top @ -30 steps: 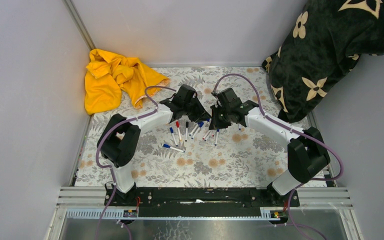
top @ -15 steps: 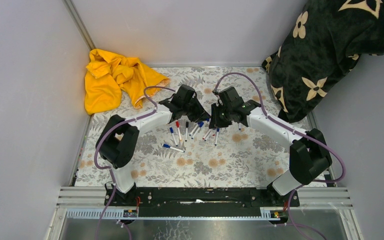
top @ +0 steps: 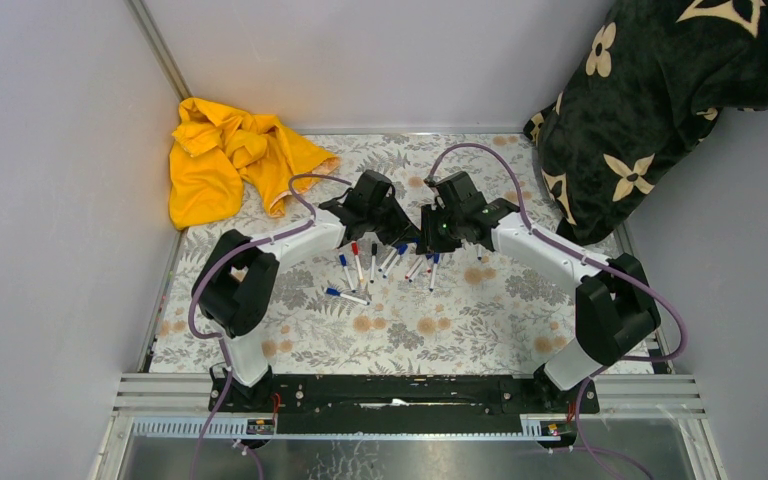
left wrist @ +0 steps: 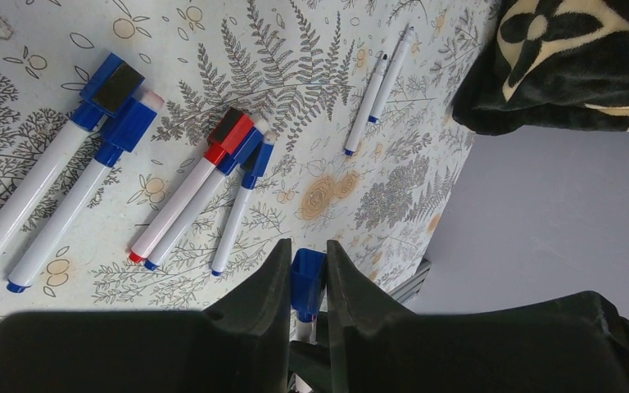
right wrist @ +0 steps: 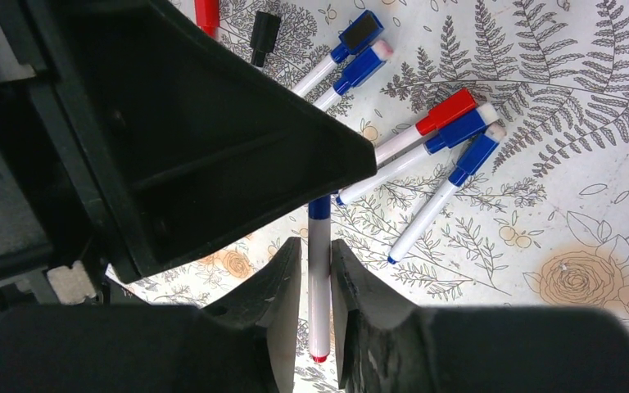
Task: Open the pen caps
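I will next move my left gripper left in the top view and down to the tabletop between yellow cloth and pens, releasing the blue pen cap clear of both.
My left gripper (left wrist: 307,250) is shut on the blue pen cap (left wrist: 306,282) of one pen held above the table. That pen's white barrel (right wrist: 319,286) runs between the jaws of my right gripper (right wrist: 317,246). These jaws stand open, close on either side of the barrel, with a thin gap on the left. From above, the two grippers meet tip to tip (top: 420,243). Several capped pens (top: 360,265) lie on the floral table (top: 480,320) below. Their caps are blue (left wrist: 127,123), red (right wrist: 450,110) and black (right wrist: 264,37).
A crumpled yellow cloth (top: 225,160) lies at the back left corner. A dark flower-patterned blanket (top: 660,100) is heaped at the back right. Grey walls close in both sides, and a metal rail (top: 410,390) runs along the near edge.
My right gripper was shut and has opened. It has shifted slightly left toward the left gripper, and its jaws now flank the pen barrel. The left gripper has kept its hold.
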`<state>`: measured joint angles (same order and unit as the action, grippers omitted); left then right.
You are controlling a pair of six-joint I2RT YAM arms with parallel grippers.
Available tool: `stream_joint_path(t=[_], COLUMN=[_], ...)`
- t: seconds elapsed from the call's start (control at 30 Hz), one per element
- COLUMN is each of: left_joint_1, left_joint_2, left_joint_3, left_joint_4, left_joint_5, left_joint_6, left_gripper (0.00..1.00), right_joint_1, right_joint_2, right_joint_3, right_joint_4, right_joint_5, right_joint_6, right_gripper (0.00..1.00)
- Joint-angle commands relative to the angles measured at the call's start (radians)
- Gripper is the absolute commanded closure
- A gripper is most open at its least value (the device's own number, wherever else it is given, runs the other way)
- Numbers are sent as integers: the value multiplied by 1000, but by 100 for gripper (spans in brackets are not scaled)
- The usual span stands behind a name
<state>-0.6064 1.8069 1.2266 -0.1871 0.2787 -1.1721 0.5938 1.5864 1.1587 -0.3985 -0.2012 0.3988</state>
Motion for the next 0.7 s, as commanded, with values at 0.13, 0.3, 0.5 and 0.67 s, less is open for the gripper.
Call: stream_joint_path(t=[0.13,0.3,0.5,0.67], left_joint_1=[-9,0,59,113], left_joint_2=[-14,8,60,112], left_joint_3=[38,66,146,211], left_joint_4=[11,-16,-59,-103], left_joint_5=[12,-12,-42,-69], left_joint_6=[-51,-61,-79,-95], left_gripper=[100,100,100,100], right_joint_1=[-3,-3,-4,-4], right_joint_2=[7,-10,-53,-97], right_joint_3=[3,-20,-74,-141], right_joint_4=[41,18,-5,1], right_joint_5=[4,21,23,18], right_joint_6=[9,0,-8,3], right_gripper=[97,100,100,100])
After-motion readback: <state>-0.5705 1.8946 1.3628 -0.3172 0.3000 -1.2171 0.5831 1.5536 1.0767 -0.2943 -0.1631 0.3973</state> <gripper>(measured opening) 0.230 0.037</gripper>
